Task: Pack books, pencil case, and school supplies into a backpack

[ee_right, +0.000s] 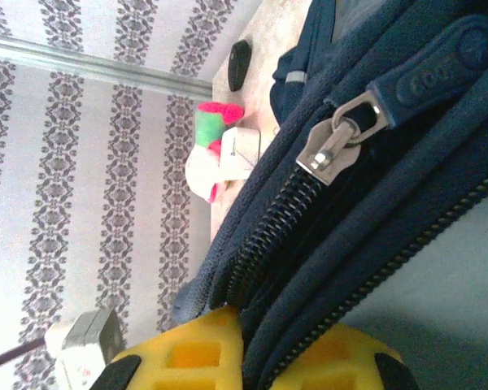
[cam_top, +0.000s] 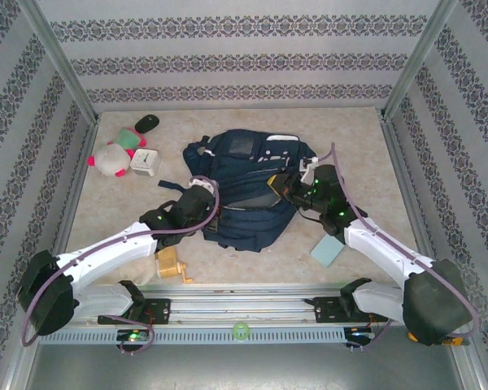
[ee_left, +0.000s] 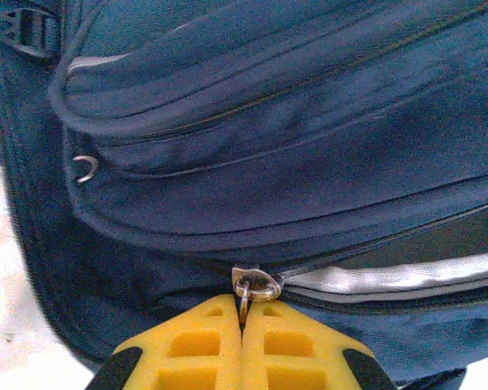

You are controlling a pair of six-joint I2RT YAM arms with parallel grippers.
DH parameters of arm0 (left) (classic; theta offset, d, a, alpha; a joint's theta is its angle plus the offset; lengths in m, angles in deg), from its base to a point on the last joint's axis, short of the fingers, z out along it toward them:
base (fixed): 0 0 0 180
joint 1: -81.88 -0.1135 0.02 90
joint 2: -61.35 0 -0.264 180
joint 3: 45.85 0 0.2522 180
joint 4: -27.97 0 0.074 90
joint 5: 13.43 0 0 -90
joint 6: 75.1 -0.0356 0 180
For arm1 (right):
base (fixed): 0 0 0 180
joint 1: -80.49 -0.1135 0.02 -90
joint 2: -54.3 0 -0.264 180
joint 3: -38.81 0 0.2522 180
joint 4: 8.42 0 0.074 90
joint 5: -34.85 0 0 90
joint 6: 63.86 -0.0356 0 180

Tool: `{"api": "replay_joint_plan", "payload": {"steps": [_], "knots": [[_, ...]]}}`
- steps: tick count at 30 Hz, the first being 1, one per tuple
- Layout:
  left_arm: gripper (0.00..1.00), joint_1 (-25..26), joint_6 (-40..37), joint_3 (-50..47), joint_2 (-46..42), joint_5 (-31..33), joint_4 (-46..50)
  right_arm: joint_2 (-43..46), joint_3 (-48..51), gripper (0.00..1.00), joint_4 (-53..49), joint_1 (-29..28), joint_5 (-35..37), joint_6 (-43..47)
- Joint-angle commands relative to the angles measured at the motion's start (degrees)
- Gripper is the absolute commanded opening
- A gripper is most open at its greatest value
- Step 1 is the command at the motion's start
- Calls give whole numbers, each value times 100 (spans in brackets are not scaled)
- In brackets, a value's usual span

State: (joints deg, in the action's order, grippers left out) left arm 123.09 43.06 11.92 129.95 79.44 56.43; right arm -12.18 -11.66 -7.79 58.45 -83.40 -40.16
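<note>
I will next pull the metal zip pull along the backpack's side, away from my base, with my left gripper. Then I will let go of the pull.
The dark navy backpack [cam_top: 248, 195] lies flat mid-table. My left gripper [cam_top: 205, 195] is at its left side, and in the left wrist view its yellow fingers [ee_left: 203, 341] are shut on the metal zip pull ring [ee_left: 246, 302]. To the right of the slider the zip gapes, showing grey lining [ee_left: 390, 278]. My right gripper [cam_top: 281, 187] is shut on the backpack's zip edge [ee_right: 256, 317]. The yellow-orange pencil sharpener [cam_top: 173, 265] stands near the front edge. The pale blue booklet [cam_top: 328, 250] lies under the right arm. The navy booklet is out of view.
A pink-and-white plush toy [cam_top: 112, 157], a white square clock [cam_top: 145, 162] and a small black object [cam_top: 147, 123] sit at the back left. Patterned walls close in the table on three sides. A rail [cam_top: 244, 309] runs along the front.
</note>
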Motion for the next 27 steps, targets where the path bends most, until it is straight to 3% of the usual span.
{"api": "replay_joint_plan", "payload": {"steps": [1, 4, 6, 8, 10, 12, 16, 20, 27], "knots": [[0, -492, -770, -269, -157, -580, -257, 62, -412, 0, -82, 621, -1093, 438], [0, -742, -1075, -360, -89, -1462, -801, 72, -733, 41, -1235, 977, -1500, 1340], [0, -780, -1255, -281, 52, -1689, -892, 252, -1085, 54, -2628, 1005, -1124, 2487], [0, -798, -1462, -150, 224, -1891, -891, 544, -1339, 58, -3794, 922, -338, 3608], [0, -816, -1566, -87, 312, -2037, -943, 833, -1443, 59, -4319, 795, 346, 4372], [0, -855, -1631, -92, 335, -2226, -1027, 1049, -1379, 60, -4199, 495, 629, 5046], [0, -914, -1752, -59, 290, -2401, -1020, 948, -1290, 64, -3502, -764, 1202, 7074], [0, -950, -1801, -70, 190, -2498, -1056, 102, -1562, 65, -3148, -1374, 1114, 8334], [0, -978, -1814, -123, 15, -2573, -1138, -1314, -2099, 65, -2959, -1714, 355, 9264]]}}
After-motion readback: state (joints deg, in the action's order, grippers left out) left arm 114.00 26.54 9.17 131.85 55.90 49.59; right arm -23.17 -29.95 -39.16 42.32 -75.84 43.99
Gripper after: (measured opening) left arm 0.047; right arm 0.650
